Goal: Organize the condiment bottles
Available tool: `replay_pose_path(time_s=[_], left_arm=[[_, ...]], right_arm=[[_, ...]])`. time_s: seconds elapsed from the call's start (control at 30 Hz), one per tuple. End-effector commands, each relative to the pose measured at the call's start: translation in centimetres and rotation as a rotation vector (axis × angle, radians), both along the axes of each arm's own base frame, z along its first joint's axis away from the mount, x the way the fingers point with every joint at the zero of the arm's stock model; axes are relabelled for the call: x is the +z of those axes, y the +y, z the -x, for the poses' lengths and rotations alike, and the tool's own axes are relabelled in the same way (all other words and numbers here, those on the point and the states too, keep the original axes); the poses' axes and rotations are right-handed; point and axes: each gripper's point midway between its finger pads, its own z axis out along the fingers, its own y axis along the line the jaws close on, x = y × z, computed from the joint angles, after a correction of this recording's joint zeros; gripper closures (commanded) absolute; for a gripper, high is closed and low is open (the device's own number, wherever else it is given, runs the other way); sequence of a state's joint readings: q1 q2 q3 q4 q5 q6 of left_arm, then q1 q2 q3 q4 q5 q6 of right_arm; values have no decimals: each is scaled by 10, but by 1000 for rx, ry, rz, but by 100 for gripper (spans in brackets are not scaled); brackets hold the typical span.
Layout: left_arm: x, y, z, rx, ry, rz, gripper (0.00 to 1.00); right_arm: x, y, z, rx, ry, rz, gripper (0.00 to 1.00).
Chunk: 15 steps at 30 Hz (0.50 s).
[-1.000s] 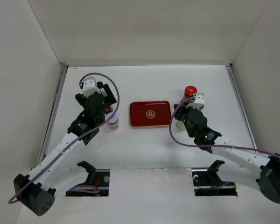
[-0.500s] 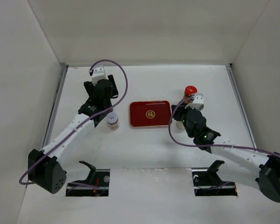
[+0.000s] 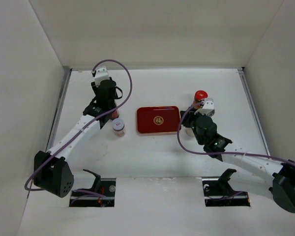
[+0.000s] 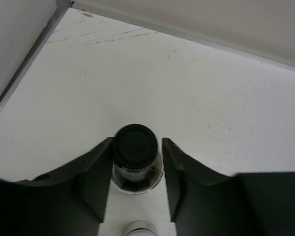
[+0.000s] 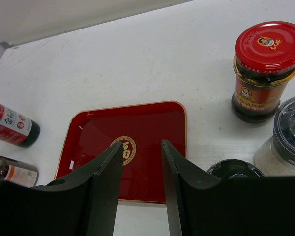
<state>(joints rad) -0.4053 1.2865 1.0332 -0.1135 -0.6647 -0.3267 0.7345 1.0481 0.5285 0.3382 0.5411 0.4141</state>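
My left gripper carries the bottle onto the empty tray's closest corner next, to the right of my gripper in the top view, and releases it.
My left gripper is shut on a clear bottle with a black cap and dark reddish contents, which stands on the white table. From above, the left gripper covers that bottle. A short white-lidded bottle stands just in front of it; its lid peeks in at the bottom of the left wrist view. My right gripper hangs open and empty over the near right side of the red tray. To its right stand a red-capped jar, a grey-lidded jar and a short black-capped jar.
The flat red tray with a gold emblem lies mid-table between the two arms, with nothing on it. White walls enclose the table on the left, right and far sides. The red-capped jar stands just beyond the right wrist.
The left arm swung from the white-lidded bottle toward the far side, and its gripper closed on the black-capped bottle. The right arm has hardly moved.
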Motion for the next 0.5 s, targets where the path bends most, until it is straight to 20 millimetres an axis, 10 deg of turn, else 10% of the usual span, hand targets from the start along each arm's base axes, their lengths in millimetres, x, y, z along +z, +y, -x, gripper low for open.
replay_pose_path(time_s=[0.0, 0.13, 0.47], left_arm=[[34, -2, -12, -9, -98, 40, 65], [52, -7, -11, -16, -143, 52, 87], [163, -52, 11, -144, -370, 78, 90]], right_arm=[[23, 11, -3, 24, -48, -39, 57], [22, 11, -4, 24, -44, -36, 57], [25, 10, -2, 24, -56, -46, 57]])
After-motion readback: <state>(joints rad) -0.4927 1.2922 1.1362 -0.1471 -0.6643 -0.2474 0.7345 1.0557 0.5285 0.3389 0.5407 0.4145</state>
